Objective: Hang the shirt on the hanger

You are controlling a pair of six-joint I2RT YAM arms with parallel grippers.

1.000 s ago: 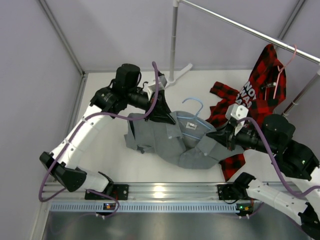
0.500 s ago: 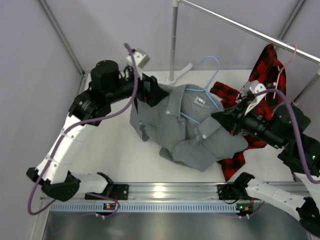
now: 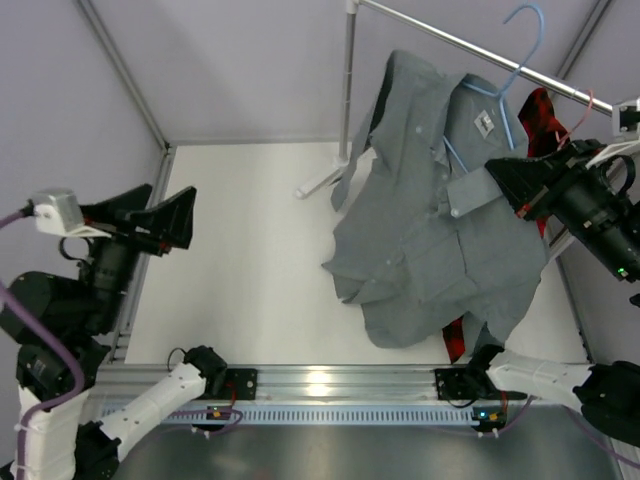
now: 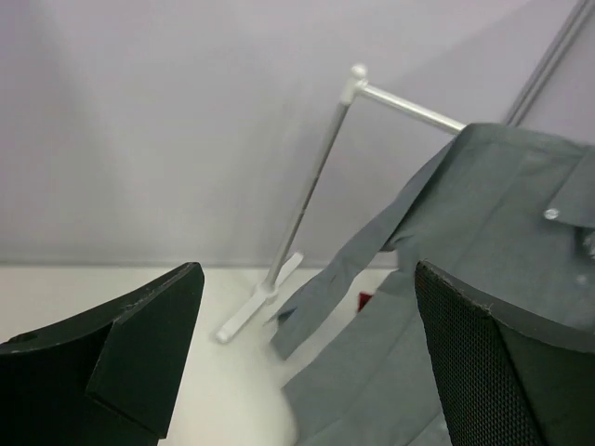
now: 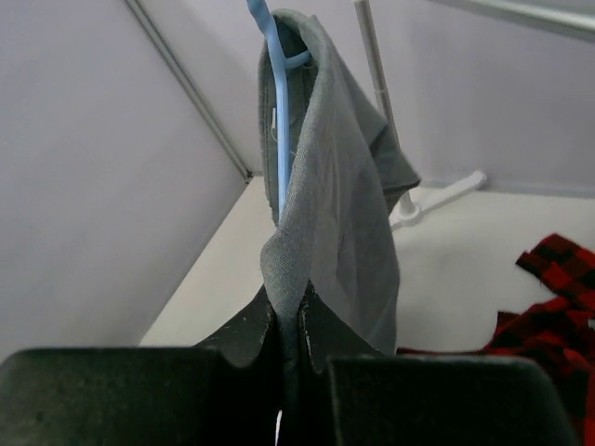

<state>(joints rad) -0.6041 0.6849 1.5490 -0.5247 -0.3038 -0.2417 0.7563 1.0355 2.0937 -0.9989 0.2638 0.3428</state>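
Observation:
The fold of the shirt turns and goes outward with my right gripper next, for release at the bar near the upright pole, as the hanger's hook is still free.
The grey-green shirt (image 3: 430, 230) hangs in the air on the light-blue hanger (image 3: 527, 55), whose hook rises above the collar near the rail. My right gripper (image 3: 495, 175) is shut on the shirt's shoulder cloth. In the right wrist view the cloth (image 5: 344, 186) is pinched between the jaws of the right gripper (image 5: 290, 311), and the blue hanger wire (image 5: 281, 121) runs up inside it. My left gripper (image 3: 170, 195) stands open far to the left, apart from the shirt. The left wrist view shows the left gripper (image 4: 307, 269) empty, with the shirt (image 4: 502, 204) beyond.
A metal clothes rail (image 3: 450, 40) crosses the back right on an upright pole (image 3: 348, 80) with a white foot (image 3: 320, 180). Behind the grey shirt, a red-and-black plaid shirt (image 3: 540, 105) hangs on a pink hanger (image 3: 580, 110). White walls close the left and back sides.
The right gripper has lifted the shirt and hanger off the table up to the rail. The left gripper let go of the shirt, opened and drew back to the left.

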